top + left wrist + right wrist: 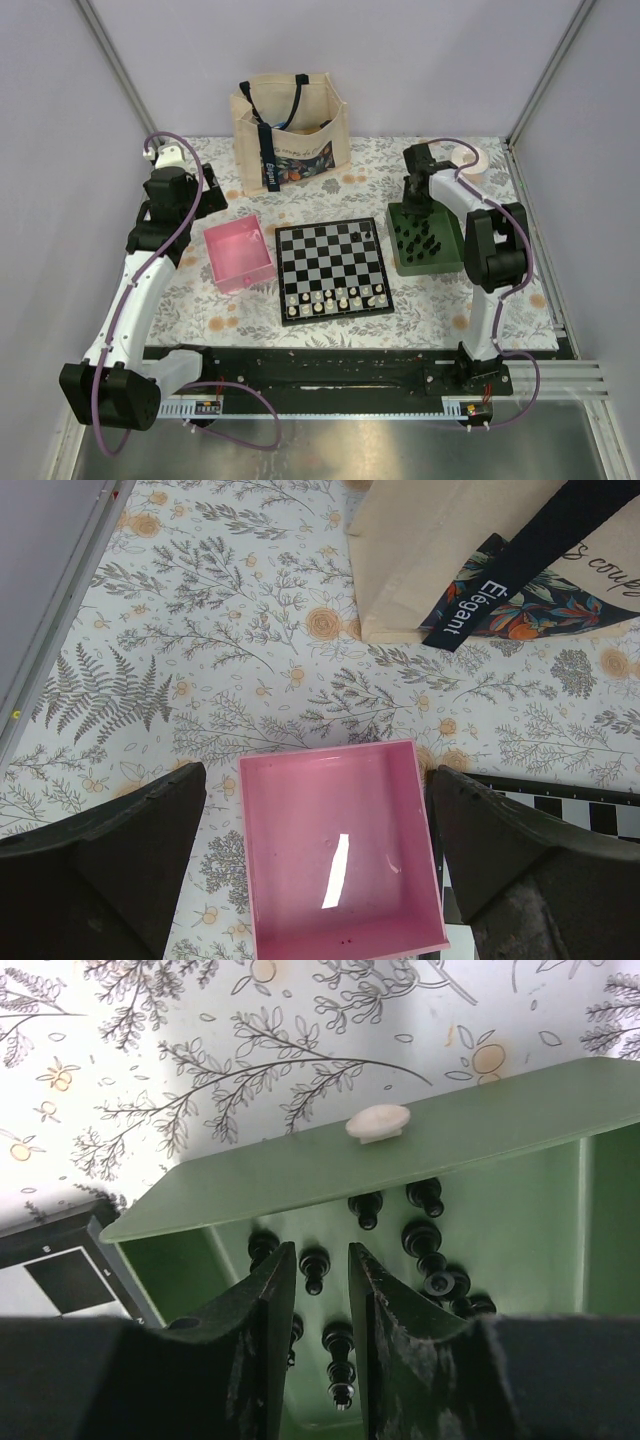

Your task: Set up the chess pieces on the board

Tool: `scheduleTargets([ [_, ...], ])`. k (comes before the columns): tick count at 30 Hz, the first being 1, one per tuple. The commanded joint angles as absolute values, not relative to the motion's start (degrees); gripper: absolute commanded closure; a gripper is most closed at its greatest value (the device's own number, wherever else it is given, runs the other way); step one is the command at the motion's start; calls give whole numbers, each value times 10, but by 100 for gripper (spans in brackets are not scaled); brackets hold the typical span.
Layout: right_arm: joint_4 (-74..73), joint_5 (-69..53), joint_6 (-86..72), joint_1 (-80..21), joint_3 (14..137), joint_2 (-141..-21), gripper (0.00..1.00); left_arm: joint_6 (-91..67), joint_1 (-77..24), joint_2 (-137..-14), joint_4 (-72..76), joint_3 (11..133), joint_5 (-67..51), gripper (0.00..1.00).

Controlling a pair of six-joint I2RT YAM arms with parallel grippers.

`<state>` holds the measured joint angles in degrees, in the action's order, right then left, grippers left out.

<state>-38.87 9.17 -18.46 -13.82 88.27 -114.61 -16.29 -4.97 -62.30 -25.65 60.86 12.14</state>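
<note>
My right gripper should next move down and shift onto the black pawn nearest the white knob, because the pawn stands below the fingertips, to their right in the wrist view.
The chequered board (pixel 332 268) lies mid-table with white pieces (pixel 335 297) on its two near rows and two black pieces (pixel 372 232) near its far right corner. Several black chess pieces (pixel 420 238) lie in the green tray (pixel 395 240) to the board's right. My right gripper (pixel 415 205) reaches down into that tray. In the right wrist view the gripper (pixel 320 1255) is open a little, its fingers on either side of a black pawn (pixel 313 1270) without touching it. My left gripper (pixel 320 880) is wide open above the empty pink tray (pixel 340 860).
A beige tote bag (pixel 290 135) stands at the back. A white tape roll (pixel 475 160) lies at the back right. A small white round knob (pixel 378 1123) sits on the green tray's rim (pixel 450 1155). The pink tray (pixel 240 256) is to the board's left.
</note>
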Motion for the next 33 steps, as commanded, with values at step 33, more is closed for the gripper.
scheduleTargets([
  [33,-378,110,-197,-113,907,-1185,63,-156,-48,-615,-241,613,108,1],
])
